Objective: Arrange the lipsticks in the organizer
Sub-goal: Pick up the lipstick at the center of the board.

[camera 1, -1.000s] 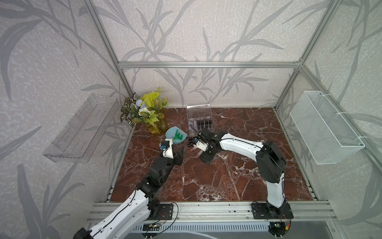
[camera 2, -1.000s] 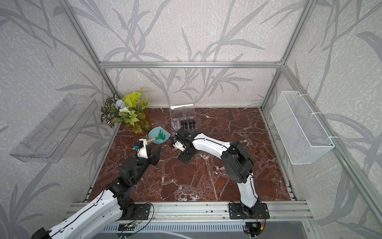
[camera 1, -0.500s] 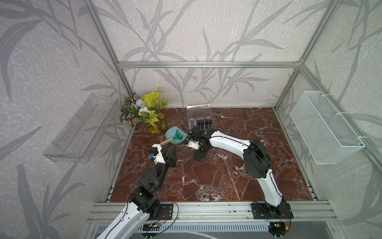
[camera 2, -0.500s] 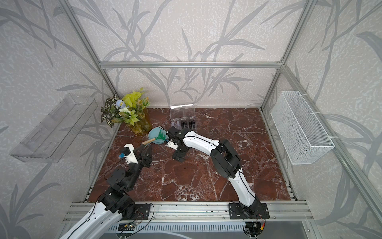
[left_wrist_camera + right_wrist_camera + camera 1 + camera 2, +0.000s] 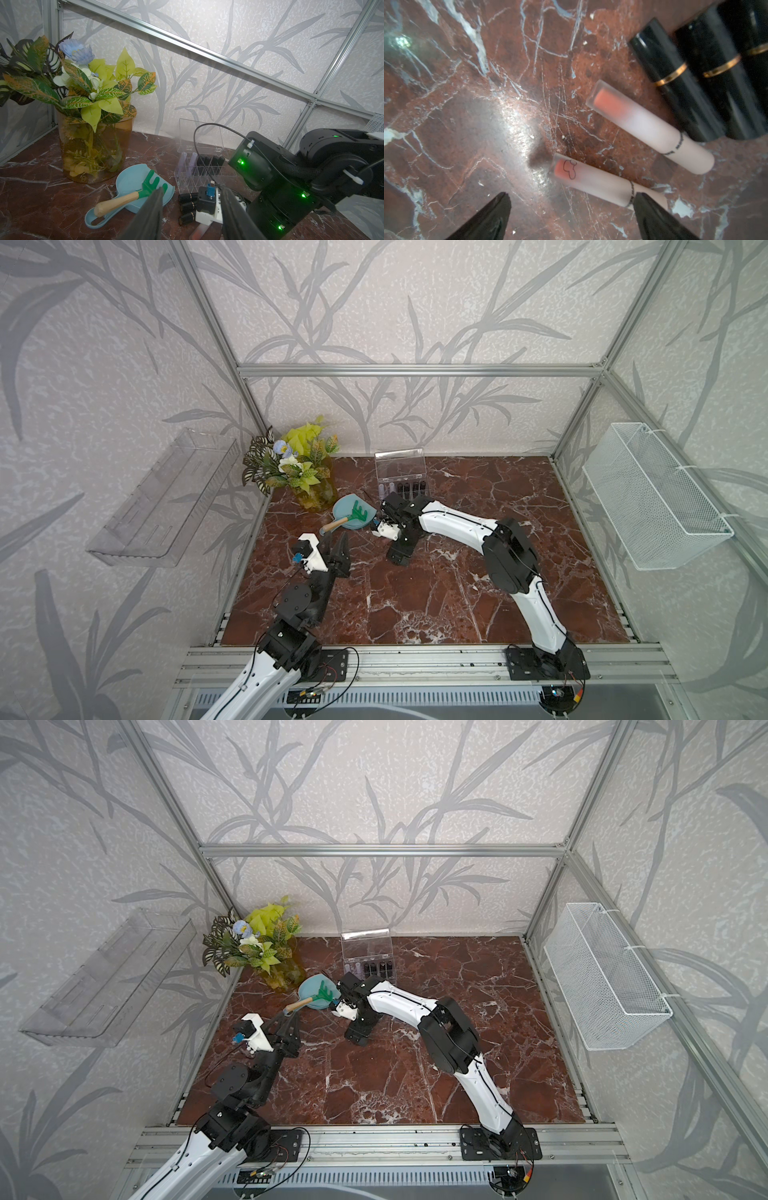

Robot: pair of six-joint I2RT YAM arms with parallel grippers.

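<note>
I need to shift my right gripper toward the nearer pink tube's dark ring [image 5: 630, 193], then lower it and close around the ring, which lies below by one finger rather than midway.
The organizer [image 5: 401, 479] is a clear box at the back with its lid up. Lavender and black lipsticks [image 5: 204, 164] stand in its rear row. Loose lipsticks lie on the floor in front of it: two frosted pink tubes [image 5: 650, 126] [image 5: 602, 182] and three black ones with gold bands [image 5: 675, 76]. My right gripper [image 5: 571, 201] [image 5: 397, 558] hangs open just above the floor. One fingertip [image 5: 645, 205] overlaps the nearer pink tube's cap end. My left gripper [image 5: 193, 190] [image 5: 334, 541] is raised at the front left, open and empty.
A blue dustpan [image 5: 353, 514] carrying a green rake lies left of the loose lipsticks. A vase of plants [image 5: 309, 485] fills the back left corner. A clear shelf tray [image 5: 162, 497] hangs on the left wall, a white wire basket [image 5: 652, 497] on the right.
My left arm has drawn back toward the front left, away from the dustpan. My right arm has swung a little to the left, its gripper staying low over the loose lipsticks.
</note>
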